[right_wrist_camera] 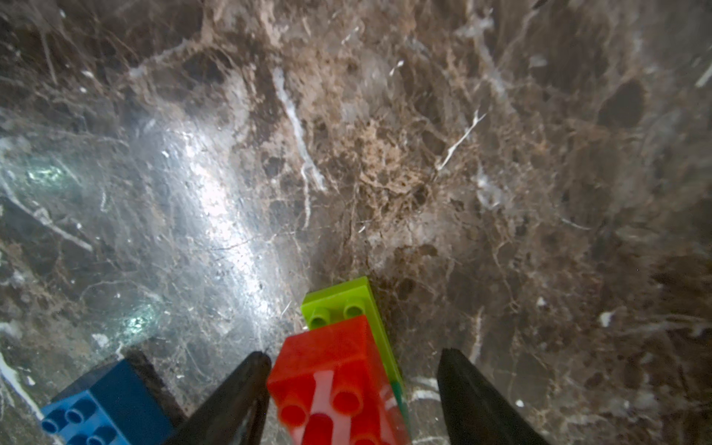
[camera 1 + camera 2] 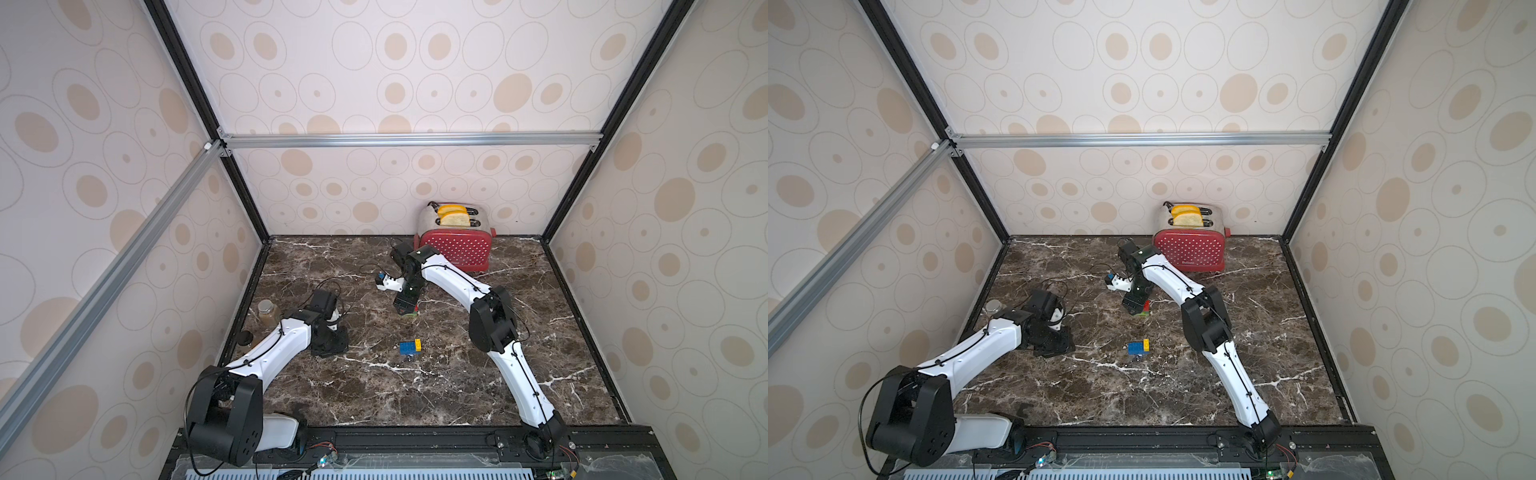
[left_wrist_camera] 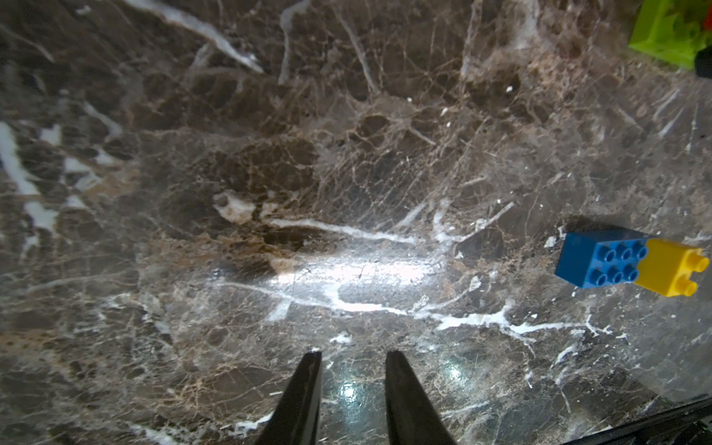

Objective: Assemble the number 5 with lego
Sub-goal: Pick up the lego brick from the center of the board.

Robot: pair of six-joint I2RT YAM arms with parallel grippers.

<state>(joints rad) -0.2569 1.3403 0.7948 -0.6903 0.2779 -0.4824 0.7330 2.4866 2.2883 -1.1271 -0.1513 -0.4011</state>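
Next, my right gripper goes down further around the red brick [image 2: 1146, 305] [image 1: 331, 370] and closes its fingers on the joined lego, because they already stand open on either side.
A stack of lego lies on the marble table [image 2: 457, 374] at mid-depth: a red brick [image 1: 331, 370] on top, a sliver of dark green under it and a lime-green brick [image 1: 339, 304] sticking out beyond it. My right gripper [image 1: 354, 353] straddles this stack [image 2: 411, 312], open. One finger is close against the red brick and the other stands clear of it. A blue brick [image 2: 406, 347] joined to a yellow brick [image 2: 417, 344] lies nearer the front, also seen in the left wrist view [image 3: 601, 262]. My left gripper [image 3: 353, 352] hovers low at the left, narrowly open with nothing between its fingers.
A red polka-dot toaster [image 2: 455, 245] with toast stands against the back wall, just behind the right arm. A small glass jar [image 2: 268, 312] and a dark lid [image 2: 246, 337] sit by the left wall, beside the left arm.
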